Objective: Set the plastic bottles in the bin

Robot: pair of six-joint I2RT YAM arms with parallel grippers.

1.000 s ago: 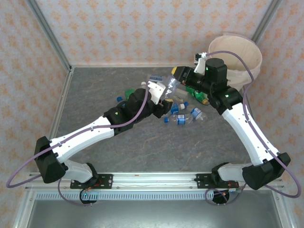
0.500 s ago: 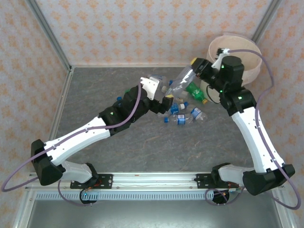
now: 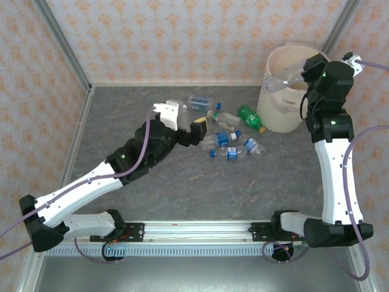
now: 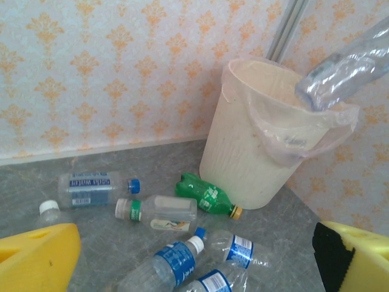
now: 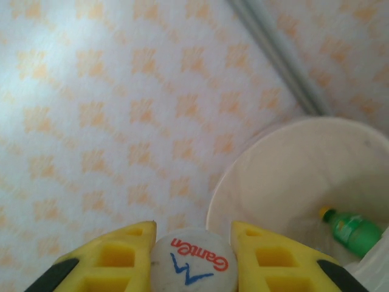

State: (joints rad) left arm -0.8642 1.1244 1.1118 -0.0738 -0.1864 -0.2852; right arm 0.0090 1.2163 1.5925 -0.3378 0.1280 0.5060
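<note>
The clear bottle's bottom end still sticks out over the bin's rim, so the robot's right gripper will move outward over the bin's opening (image 3: pixel 292 59) (image 5: pixel 292 188) and let go of the bottle there.
My right gripper (image 3: pixel 306 68) is shut on a clear bottle (image 3: pixel 284 78) and holds it tilted above the rim of the cream-white bin (image 3: pixel 281 117). In the right wrist view the yellow fingers (image 5: pixel 121 258) clamp its white printed cap (image 5: pixel 193 263), with the bin (image 5: pixel 285 182) below and a green bottle (image 5: pixel 355 231) lying inside. My left gripper (image 3: pixel 198 130) is open beside the pile, nothing between its fingers (image 4: pixel 36 255). Several bottles lie on the table: a green one (image 4: pixel 206 194), a clear one with a green band (image 4: pixel 161 213), and blue-labelled ones (image 4: pixel 91 185) (image 4: pixel 173 264) (image 4: pixel 243 250).
The bin (image 4: pixel 243 158) stands in the far right corner against the patterned wall, with a pinkish liner (image 4: pixel 292 137) folded over its rim. A metal corner post (image 3: pixel 337 24) rises behind it. The grey table (image 3: pixel 200 188) lies bare in front of the pile.
My right arm has carried the clear bottle up and to the right, from above the pile to above the bin. My left arm has drawn back to the left.
</note>
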